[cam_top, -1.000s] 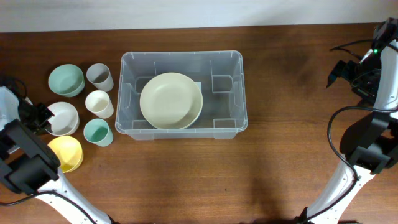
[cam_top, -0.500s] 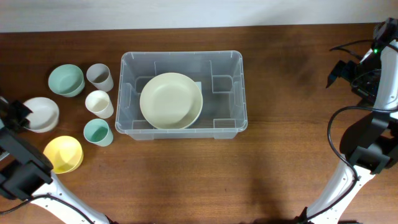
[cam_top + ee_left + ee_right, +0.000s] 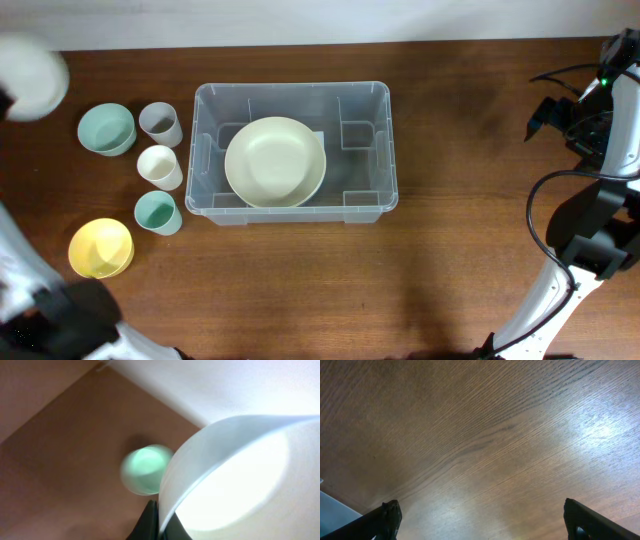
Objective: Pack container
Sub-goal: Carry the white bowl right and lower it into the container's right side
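The robot next needs to swing its left gripper to the right in the overhead view, lower it into the container's empty far corner beside the cream bowl and release.
The clear plastic container (image 3: 203, 150) stands at the table's middle with a cream bowl (image 3: 275, 161) inside it. My left gripper (image 3: 159, 510) is shut on the rim of a white bowl (image 3: 235, 475). It holds the bowl high above the table's far left corner, where the bowl shows as a blur in the overhead view (image 3: 30, 78). My right gripper (image 3: 482, 515) is open and empty over bare wood at the far right (image 3: 560, 112).
Left of the container stand a green bowl (image 3: 106, 129), a grey cup (image 3: 160, 123), a cream cup (image 3: 160, 167), a teal cup (image 3: 157, 212) and a yellow bowl (image 3: 101, 247). A blurred green vessel (image 3: 142, 470) shows below the held bowl.
My left gripper lifted the white bowl off its spot by the cups, swung it left, then raised it to the far left corner. The right arm has not moved.
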Controlling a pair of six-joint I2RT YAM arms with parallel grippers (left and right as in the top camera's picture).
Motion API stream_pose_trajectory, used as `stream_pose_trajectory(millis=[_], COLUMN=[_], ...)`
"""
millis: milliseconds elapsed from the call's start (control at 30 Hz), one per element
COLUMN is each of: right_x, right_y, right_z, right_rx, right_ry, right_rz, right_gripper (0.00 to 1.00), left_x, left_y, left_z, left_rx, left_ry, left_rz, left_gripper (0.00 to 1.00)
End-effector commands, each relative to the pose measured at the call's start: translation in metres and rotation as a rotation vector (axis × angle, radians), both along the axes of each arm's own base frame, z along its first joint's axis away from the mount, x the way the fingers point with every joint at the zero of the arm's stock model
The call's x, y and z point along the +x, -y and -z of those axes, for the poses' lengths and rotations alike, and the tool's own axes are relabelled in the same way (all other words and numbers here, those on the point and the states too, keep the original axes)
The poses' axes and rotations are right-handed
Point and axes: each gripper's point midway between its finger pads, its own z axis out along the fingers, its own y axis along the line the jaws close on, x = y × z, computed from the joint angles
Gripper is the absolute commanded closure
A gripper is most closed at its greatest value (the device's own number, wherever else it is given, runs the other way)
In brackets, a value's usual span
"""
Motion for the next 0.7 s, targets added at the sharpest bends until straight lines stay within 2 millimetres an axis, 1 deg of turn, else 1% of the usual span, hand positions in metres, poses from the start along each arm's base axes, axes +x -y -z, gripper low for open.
stream_pose_trajectory(millis=[0, 67, 133, 167, 200, 267, 333, 400, 467, 567, 667], right_x=[-0.003, -0.003, -0.003, -0.003, -0.003, -0.003, -0.003, -0.003, -0.003, -0.003, -0.003], right_y=[0.002, 0.002, 0.002, 0.002, 0.002, 0.002, 0.002, 0.002, 0.002, 0.002, 0.002], right_z=[-0.015, -0.015, -0.015, -0.015, -0.015, -0.015, -0.015, -0.015, -0.015, -0.015, -0.015], right_rx=[-0.019, -0.019, -0.019, -0.019, -0.019, -0.019, -0.019, -0.019, -0.019, -0.019, -0.019], right_ry=[0.032, 0.032, 0.032, 0.032, 0.032, 0.032, 0.032, 0.032, 0.032, 0.032, 0.032], right_rz=[-0.001, -0.001, -0.001, -0.001, -0.001, -0.001, -0.001, -0.001, -0.001, -0.001, -0.001], right_gripper=[0.01, 0.01, 0.01, 0.01, 0.01, 0.01, 0.01, 0.01, 0.01, 0.01, 0.01], left_x=[0.020, 0.033, 0.044, 0.050, 0.052, 0.059, 0.066, 0.074, 0.080, 0.086, 0.086], left_y=[0.101, 0.156, 0.213, 0.248, 0.265, 0.310, 0.345, 0.375, 0.398, 0.431, 0.454], left_z=[-0.039, -0.044, -0.039, -0.033, -0.029, -0.015, 0.002, 0.024, 0.046, 0.087, 0.126], left_rx=[-0.015, -0.009, -0.013, -0.020, -0.023, -0.031, -0.036, -0.043, -0.048, -0.056, -0.061], left_ry=[0.113, 0.137, 0.138, 0.133, 0.130, 0.117, 0.098, 0.068, 0.036, -0.027, -0.101], left_rz=[0.242, 0.365, 0.488, 0.562, 0.598, 0.687, 0.752, 0.805, 0.842, 0.897, 0.934], left_gripper=[0.99, 0.99, 0.99, 0.99, 0.99, 0.99, 0.99, 0.99, 0.99, 0.99, 0.99])
